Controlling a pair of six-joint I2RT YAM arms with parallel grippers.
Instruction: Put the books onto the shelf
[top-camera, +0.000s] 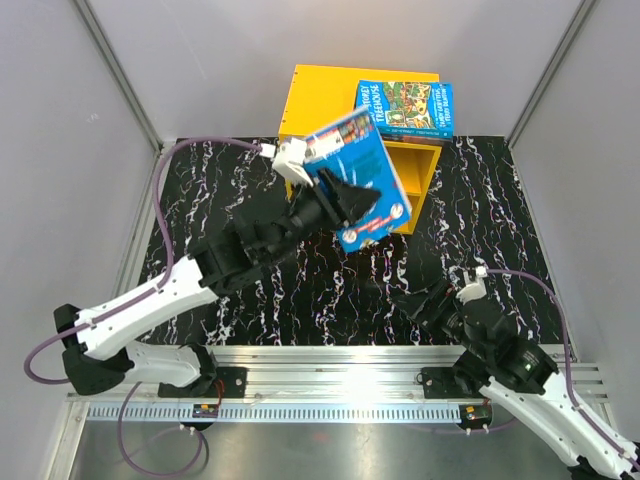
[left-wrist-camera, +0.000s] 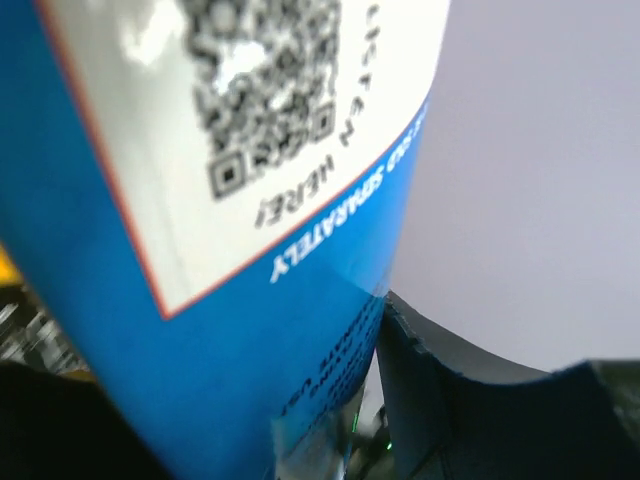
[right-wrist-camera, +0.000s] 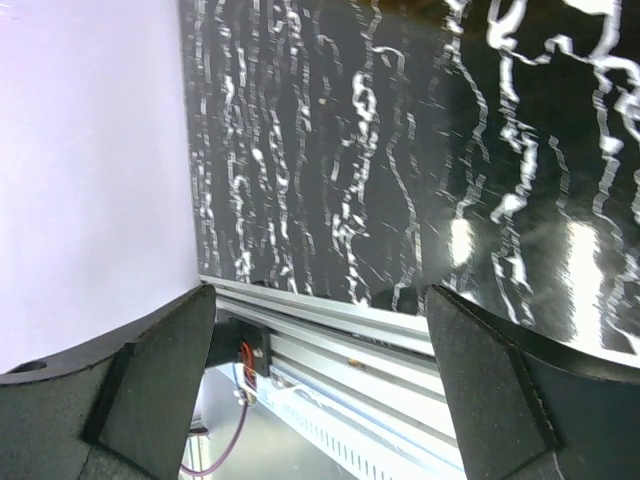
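Observation:
I will move my left gripper outward and to the right in the top view next and release onto the illustrated book (top-camera: 405, 108), because its flat cover gives a level base.
A bright blue book (top-camera: 362, 182) hangs tilted in the air in front of the yellow shelf (top-camera: 322, 95), with my left gripper (top-camera: 343, 197) shut on its lower edge. In the left wrist view its back cover with a QR code (left-wrist-camera: 210, 260) fills the left side, and one dark finger (left-wrist-camera: 450, 400) presses against the book's edge; the other finger is hidden behind it. A blue illustrated book (top-camera: 405, 108) lies flat on the shelf's top at the right. My right gripper (top-camera: 428, 300) is low at the near right, open and empty, its jaws wide apart (right-wrist-camera: 320, 340).
The black marbled table (top-camera: 220, 200) spreads around the shelf. A silver rail (top-camera: 330, 372) carrying the arm bases runs along the near edge, also seen in the right wrist view as the rail (right-wrist-camera: 340, 335). Grey walls enclose left, right and back.

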